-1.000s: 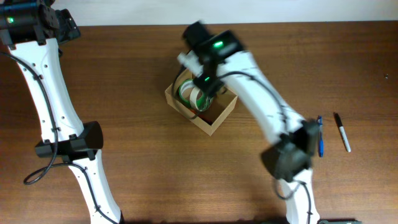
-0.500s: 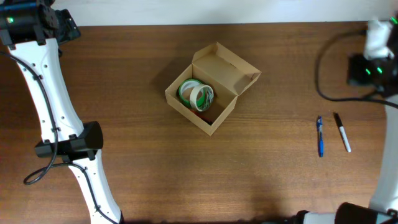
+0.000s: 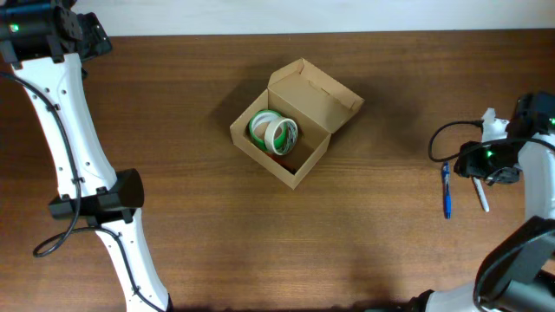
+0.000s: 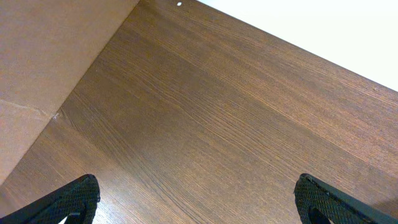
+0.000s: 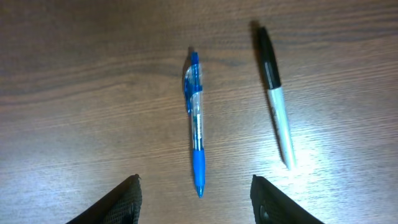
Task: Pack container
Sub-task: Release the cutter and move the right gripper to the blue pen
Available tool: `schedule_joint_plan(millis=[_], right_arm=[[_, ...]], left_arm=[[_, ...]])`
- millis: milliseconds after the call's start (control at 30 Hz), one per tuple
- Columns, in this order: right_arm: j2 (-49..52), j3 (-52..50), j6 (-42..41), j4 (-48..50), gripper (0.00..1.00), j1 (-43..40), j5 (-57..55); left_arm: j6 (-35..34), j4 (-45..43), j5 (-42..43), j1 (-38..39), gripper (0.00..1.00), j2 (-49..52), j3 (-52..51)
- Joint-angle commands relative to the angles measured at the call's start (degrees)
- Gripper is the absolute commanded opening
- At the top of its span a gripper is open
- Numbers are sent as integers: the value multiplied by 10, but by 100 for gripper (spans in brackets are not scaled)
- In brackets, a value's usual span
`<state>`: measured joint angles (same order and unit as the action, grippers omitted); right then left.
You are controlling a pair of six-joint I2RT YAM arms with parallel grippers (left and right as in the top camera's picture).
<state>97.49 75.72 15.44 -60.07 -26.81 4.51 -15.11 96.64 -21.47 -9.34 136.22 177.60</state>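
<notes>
I need to lower my right gripper next onto the blue pen's [image 5: 196, 130] body.
The container [image 3: 310, 154] is a brown cardboard box at the table's middle, its flap lid [image 3: 319, 94] standing open toward the back right. Green and cream tape rolls [image 3: 274, 132] lie inside it. My right gripper [image 3: 466, 165] hovers at the far right over two pens, well away from the box. In the right wrist view the right gripper [image 5: 196, 186] stands open, and the tip of a blue pen [image 5: 196, 130] lies on the table below the gap. My left gripper [image 4: 196, 190] is wide open over bare wood at the back left corner [image 3: 89, 39].
The blue pen [image 3: 447, 192] and a black-capped marker [image 3: 478, 184] lie side by side on the right of the table; in the wrist view the marker [image 5: 275, 93] is right of the blue pen. A tan surface [image 4: 43, 56] fills the left wrist view's upper left.
My right arm has left the box, swung out to the far right and come down over the pens, its jaws widening. The tape rolls stay in the box. The left arm is still.
</notes>
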Motion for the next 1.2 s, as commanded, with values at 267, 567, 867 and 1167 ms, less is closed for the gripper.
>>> schedule_joint_plan(millis=[267,567,867,1167], right_arm=[[93,-2,8,-22,60,21,-14],[118,-2,5,-27,61,33,-77],[142,-2,-17,-12,60,33,-82],[173,-2,-71,31,60,55,-76]], left_arm=[[7,0,-4,-2,100,-16,5],[7,0,-4,-2,100,-16,5],[7,0,-4,-2,100,-16,5],[7,0,-4,-2,100,-16,5]])
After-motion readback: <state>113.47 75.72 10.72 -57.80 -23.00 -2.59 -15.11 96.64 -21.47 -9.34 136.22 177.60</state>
